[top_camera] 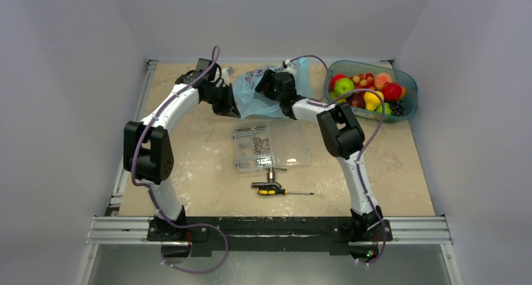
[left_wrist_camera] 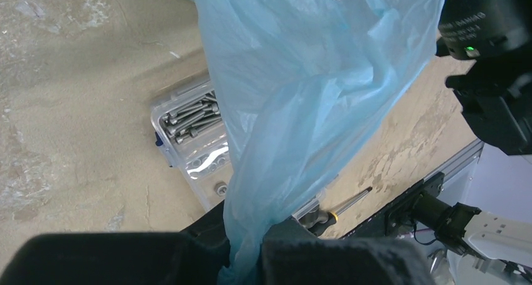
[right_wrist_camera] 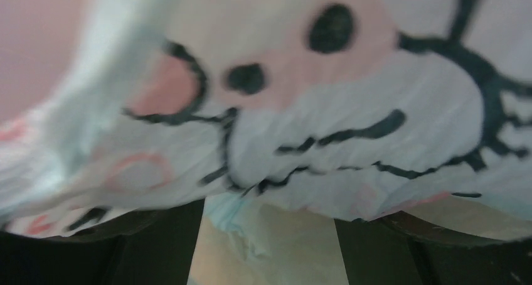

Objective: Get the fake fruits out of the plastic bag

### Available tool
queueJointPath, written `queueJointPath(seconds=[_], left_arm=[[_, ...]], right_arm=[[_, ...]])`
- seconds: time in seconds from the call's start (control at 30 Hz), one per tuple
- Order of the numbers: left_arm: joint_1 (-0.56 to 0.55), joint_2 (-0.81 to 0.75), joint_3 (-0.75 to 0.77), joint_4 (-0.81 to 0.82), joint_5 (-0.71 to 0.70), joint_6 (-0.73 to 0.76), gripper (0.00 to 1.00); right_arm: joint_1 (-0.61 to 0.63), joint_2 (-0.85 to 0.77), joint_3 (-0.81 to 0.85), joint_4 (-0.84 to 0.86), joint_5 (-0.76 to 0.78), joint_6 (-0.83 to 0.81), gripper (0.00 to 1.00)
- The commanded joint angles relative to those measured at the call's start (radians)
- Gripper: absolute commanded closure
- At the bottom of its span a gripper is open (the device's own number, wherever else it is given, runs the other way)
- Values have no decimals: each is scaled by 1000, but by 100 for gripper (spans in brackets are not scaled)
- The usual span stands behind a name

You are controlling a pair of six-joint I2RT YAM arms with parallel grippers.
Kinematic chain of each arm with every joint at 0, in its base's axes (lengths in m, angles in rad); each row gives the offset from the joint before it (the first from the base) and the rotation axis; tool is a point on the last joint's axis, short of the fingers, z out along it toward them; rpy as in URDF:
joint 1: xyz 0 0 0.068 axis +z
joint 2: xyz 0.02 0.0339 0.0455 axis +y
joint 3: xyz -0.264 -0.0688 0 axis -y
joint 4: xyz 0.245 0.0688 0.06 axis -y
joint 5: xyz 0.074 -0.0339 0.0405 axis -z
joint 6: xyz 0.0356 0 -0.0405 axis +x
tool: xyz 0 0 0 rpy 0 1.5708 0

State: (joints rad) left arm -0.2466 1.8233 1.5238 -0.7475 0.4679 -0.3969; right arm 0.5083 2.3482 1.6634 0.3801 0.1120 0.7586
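My right gripper spreads wider next, then moves slightly outward beneath the printed fold [right_wrist_camera: 280,192] hanging between its fingers, to close.
The light blue plastic bag [top_camera: 256,95] hangs crumpled between my two grippers at the back of the table. My left gripper [top_camera: 231,104] is shut on a bunched strip of the bag [left_wrist_camera: 295,109], which is pinched between its jaws [left_wrist_camera: 251,253]. My right gripper [top_camera: 271,84] is open [right_wrist_camera: 270,247] and reaching into the bag, under its printed side [right_wrist_camera: 351,109], with a fold showing in the gap. The fake fruits [top_camera: 367,91] lie in the teal tub [top_camera: 408,81] at the back right, among them a green apple [top_camera: 344,85] and a red fruit [top_camera: 393,91]. No fruit shows inside the bag.
A clear compartment box of screws [top_camera: 271,145] lies mid-table, also in the left wrist view [left_wrist_camera: 188,128]. A yellow-and-black screwdriver [top_camera: 279,191] and a small metal tool [top_camera: 271,175] lie in front of it. White walls stand on three sides.
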Motion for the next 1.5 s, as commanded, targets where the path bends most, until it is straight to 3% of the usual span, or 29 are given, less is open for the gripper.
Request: queueJointPath(seconds=[0.0, 0.2, 0.47, 0.73, 0.9, 1.23, 1.47], left_arm=[[-19, -58, -9, 17, -2, 37, 100], [-23, -46, -3, 16, 5, 37, 100], [-31, -42, -4, 12, 2, 41, 100], [-39, -27, 3, 7, 7, 45, 100], [-39, -11, 13, -1, -3, 49, 100], [-38, -12, 16, -5, -12, 49, 100], [-34, -26, 13, 0, -22, 43, 100]], right_arm=[[-25, 38, 49, 41, 18, 109, 25], [-31, 65, 82, 68, 41, 146, 7], [-31, 139, 134, 168, 20, 240, 3], [-31, 233, 256, 150, 18, 305, 4], [-32, 232, 244, 216, 14, 285, 15], [-34, 160, 166, 298, -56, 201, 57], [-31, -39, -99, 305, -83, 178, 66]])
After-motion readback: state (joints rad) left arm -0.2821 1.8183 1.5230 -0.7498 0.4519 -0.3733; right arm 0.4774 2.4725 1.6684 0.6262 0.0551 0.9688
